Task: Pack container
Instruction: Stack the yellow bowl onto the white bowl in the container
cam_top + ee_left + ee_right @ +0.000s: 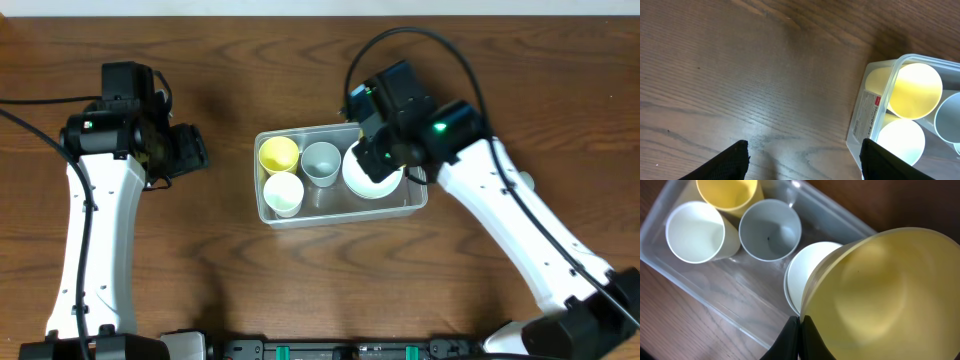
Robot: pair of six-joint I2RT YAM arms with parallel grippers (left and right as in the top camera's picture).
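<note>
I should lower my right gripper toward the white bowl point(372, 180) point(805, 275), which is empty below it in the container. I should let go of the yellow bowl's rim there so the bowls nest.
The clear plastic container point(340, 215) sits mid-table and holds a yellow cup point(279, 153), a white cup point(284, 192), a grey cup point(321, 161) and a white bowl point(372, 180). My right gripper point(385, 152) hovers over the white bowl. In the right wrist view the right gripper point(799, 325) is shut on the rim of a yellow bowl point(890, 290), held just above the white bowl point(805, 275) inside the container point(735, 287). My left gripper point(195, 150) is open and empty over bare table, left of the container point(867, 107).
The wooden table point(200, 260) surrounds the container. A black cable point(30, 100) runs in from the left edge. The arm bases stand at the table's front edge.
</note>
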